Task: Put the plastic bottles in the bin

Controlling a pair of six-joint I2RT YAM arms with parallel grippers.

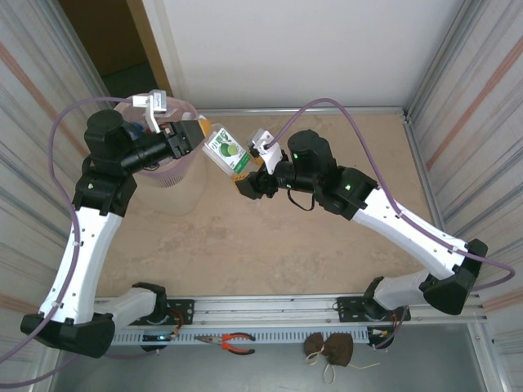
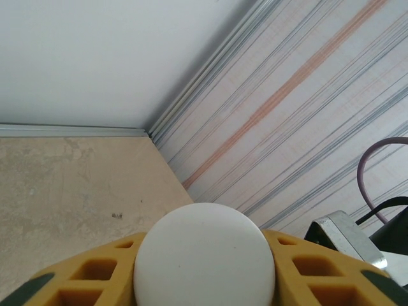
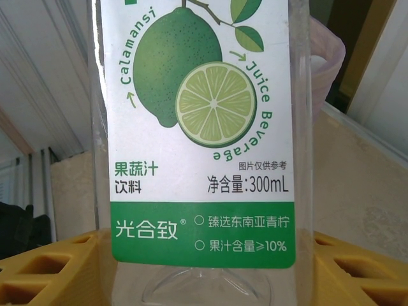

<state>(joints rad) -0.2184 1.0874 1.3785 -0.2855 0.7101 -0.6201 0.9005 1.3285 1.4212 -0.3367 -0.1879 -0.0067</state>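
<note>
The bottle (image 1: 225, 149) is hanging outside the bin's rim, so my left gripper should next swing over the bin's opening (image 1: 175, 115), which is below it, and tip its fingers down to let go.
A clear plastic bottle (image 1: 225, 149) with a white and green lime label hangs tilted in the air between both arms, just right of the bin (image 1: 166, 181). My left gripper (image 1: 198, 135) is shut on its white cap (image 2: 204, 255), yellow fingers (image 2: 95, 274) on either side. My right gripper (image 1: 245, 174) is shut on the bottle's base end. In the right wrist view the label (image 3: 204, 127) is close up, with yellow fingers (image 3: 51, 268) flanking the clear base. The beige bin has a pink liner (image 1: 124, 107) on its rim, and the liner (image 3: 326, 60) shows behind the bottle. The left arm hides most of the bin's opening.
Pale striped walls (image 1: 470, 98) close in both sides of the beige tabletop (image 1: 270, 245). Red-handled pliers (image 1: 235, 343) and a brown pouch (image 1: 331, 349) lie by the front rail. A purple cable (image 1: 359, 131) arcs over the right arm.
</note>
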